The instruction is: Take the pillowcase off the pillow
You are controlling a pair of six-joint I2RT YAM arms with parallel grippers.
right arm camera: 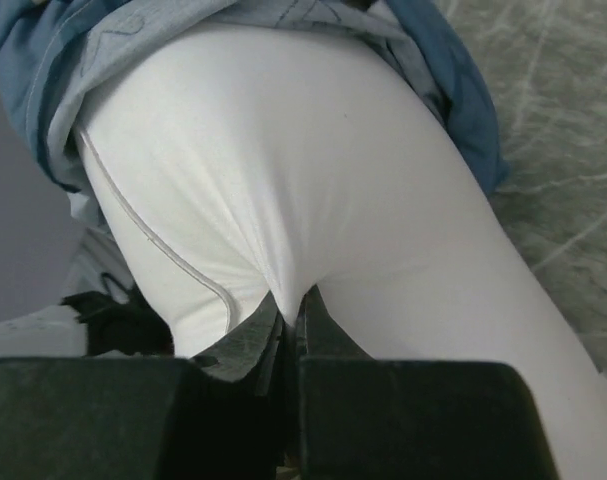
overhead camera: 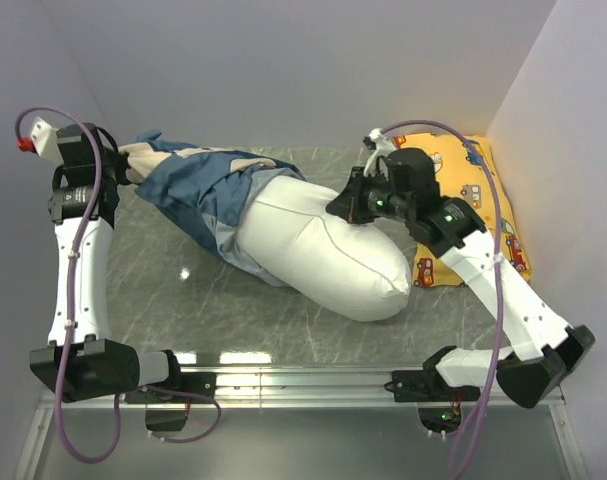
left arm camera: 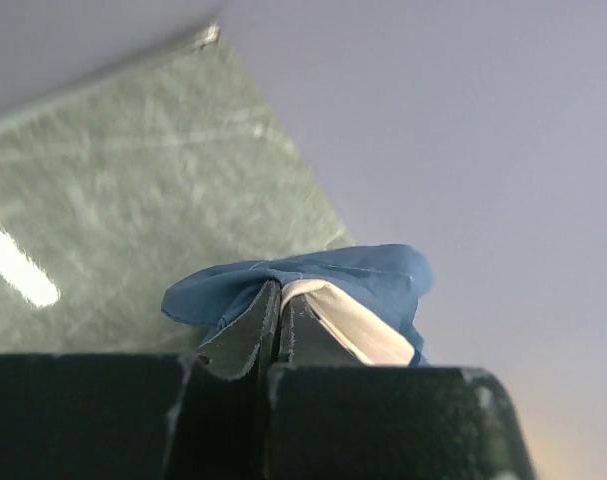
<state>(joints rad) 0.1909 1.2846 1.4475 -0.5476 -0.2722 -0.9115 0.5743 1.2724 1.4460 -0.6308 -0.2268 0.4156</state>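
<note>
The bare tabletop by the back wall (overhead camera: 329, 165) is below and outward. My right gripper will move down and outward next and let go of the white pillow's fold there.
The white pillow (overhead camera: 323, 250) lies slantwise across the table, its far left end still inside the bunched dark-blue pillowcase (overhead camera: 198, 185). My left gripper (overhead camera: 126, 168) is shut on the pillowcase's far left end; the left wrist view shows a blue fold (left arm camera: 313, 280) pinched between the jaws (left arm camera: 279, 300). At the pillow's far right side my right gripper (overhead camera: 345, 205) is shut on a pleat of the white pillow (right arm camera: 313, 200), and its jaws (right arm camera: 293, 305) pinch the cloth in the right wrist view. The pillowcase (right arm camera: 53, 60) covers the pillow's far end there.
A yellow car-print pillow (overhead camera: 478, 210) lies at the right wall, behind my right arm. The grey marbled table (overhead camera: 163, 290) is walled at the back and both sides. A metal rail (overhead camera: 313, 380) runs along the near edge.
</note>
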